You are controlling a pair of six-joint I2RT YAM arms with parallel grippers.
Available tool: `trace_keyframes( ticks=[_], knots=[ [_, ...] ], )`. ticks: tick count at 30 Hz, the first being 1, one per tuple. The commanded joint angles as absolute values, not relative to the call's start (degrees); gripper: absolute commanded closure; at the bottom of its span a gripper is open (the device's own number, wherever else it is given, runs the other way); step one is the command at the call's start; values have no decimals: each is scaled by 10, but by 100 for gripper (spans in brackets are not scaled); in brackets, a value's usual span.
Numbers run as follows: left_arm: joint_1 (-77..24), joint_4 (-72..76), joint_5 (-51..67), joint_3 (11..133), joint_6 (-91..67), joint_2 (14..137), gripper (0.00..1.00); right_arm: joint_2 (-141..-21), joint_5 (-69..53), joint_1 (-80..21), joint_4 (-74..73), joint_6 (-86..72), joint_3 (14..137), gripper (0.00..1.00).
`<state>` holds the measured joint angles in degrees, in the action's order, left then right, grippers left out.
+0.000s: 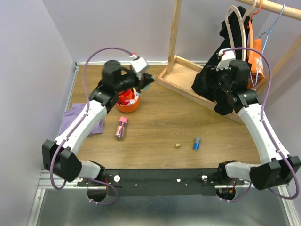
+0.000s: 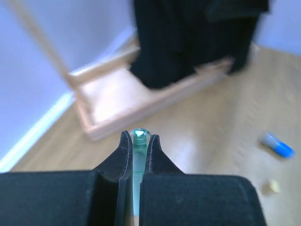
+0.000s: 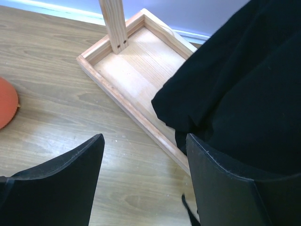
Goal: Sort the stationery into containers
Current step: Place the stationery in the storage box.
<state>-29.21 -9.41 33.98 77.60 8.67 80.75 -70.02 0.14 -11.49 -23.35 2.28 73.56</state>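
Note:
Next, my left gripper needs to swing down and to its left in the top view, since the orange tub (image 1: 127, 107), already holding pens, lies below it that way.
My left gripper (image 2: 139, 137) is shut on a slim green pen (image 2: 139, 155) that stands between its fingertips. Seen from the top, the left gripper (image 1: 146, 81) hovers just right of the orange tub (image 1: 127, 107), which holds several pens. On the table lie a clear pink-capped tube (image 1: 122, 127), a small tan eraser (image 1: 178, 145) and a small blue cylinder (image 1: 196, 143). The blue cylinder (image 2: 277, 145) and the eraser (image 2: 273, 187) also show in the left wrist view. My right gripper (image 3: 146, 141) is open with nothing in it, above the table beside the wooden rack base (image 3: 136, 70).
A folded purple cloth (image 1: 82, 120) lies at the table's left edge. The wooden rack base (image 1: 188, 75) with its upright post stands at the back right. A black garment (image 1: 216, 80) hangs into it, close to my right gripper. The tub's edge (image 3: 7, 108) shows at the left of the right wrist view.

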Motion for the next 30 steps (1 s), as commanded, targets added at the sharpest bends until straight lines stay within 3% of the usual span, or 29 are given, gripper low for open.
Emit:
trace_keyframes(
  ticks=[1,10,15,30],
  knots=[
    [-217,228,308,644,22,750,100,-735,-26,-110,-213,44,771,23],
    [-160,405,148,543,99,771,100,-802,-36,-109,-236,74,827,23],
    [-134,389,126,518,77,780,100,-831,-29,-110,-236,81,849,23],
    [-33,352,207,540,-25,890,100,-861,-31,-111,-229,74,851,23]
  ],
)
